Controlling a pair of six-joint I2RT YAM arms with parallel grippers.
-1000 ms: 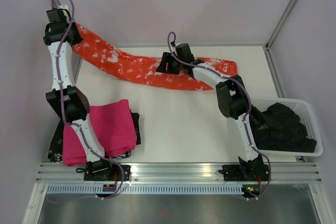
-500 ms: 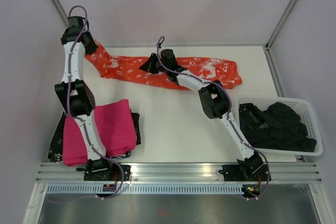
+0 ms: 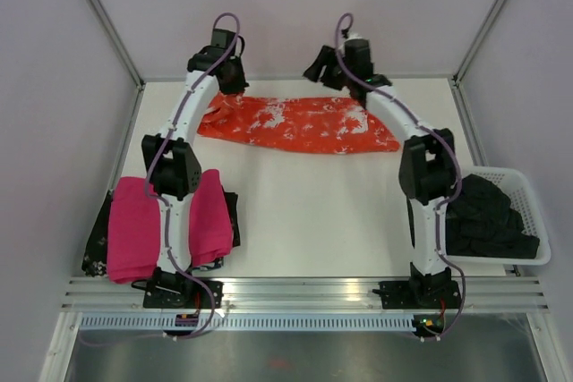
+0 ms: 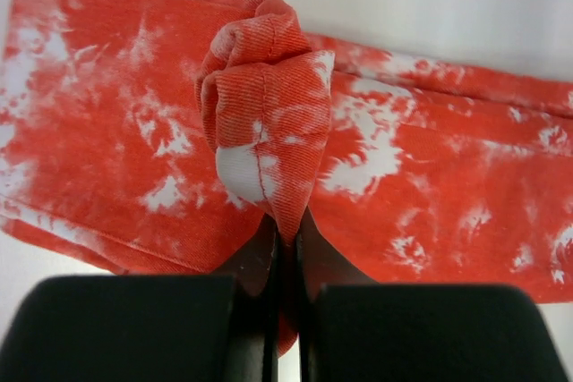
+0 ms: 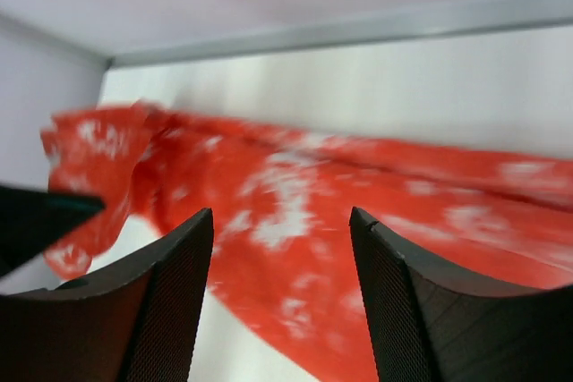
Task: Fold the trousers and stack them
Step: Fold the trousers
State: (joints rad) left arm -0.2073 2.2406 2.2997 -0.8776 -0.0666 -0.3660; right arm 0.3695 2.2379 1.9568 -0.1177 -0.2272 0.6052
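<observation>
I should move my left gripper to the right in the top view and down onto the trousers' middle [image 3: 301, 121] [image 4: 488, 185] to let go of their fold, because the trousers are still stretched out long.
The orange-red trousers [image 3: 300, 124] with white blotches lie folded in a long band across the far part of the table. My left gripper [image 3: 218, 96] is shut on a bunched fold of the trousers [image 4: 269, 123] at their left end. My right gripper [image 3: 324, 72] is open and empty, raised near the back wall above the trousers' far edge. In the right wrist view the trousers [image 5: 295, 212] spread blurred below the open fingers [image 5: 407, 310].
A magenta-pink folded cloth [image 3: 134, 225] lies on a dark garment [image 3: 94, 252] at the near left, under the left arm. A white basket [image 3: 524, 187] of black garments [image 3: 488, 221] stands at the right. Walls close the back and sides.
The left gripper has carried the trousers' left end rightward, over onto the rest. The right gripper has swung up and right toward the back wall.
</observation>
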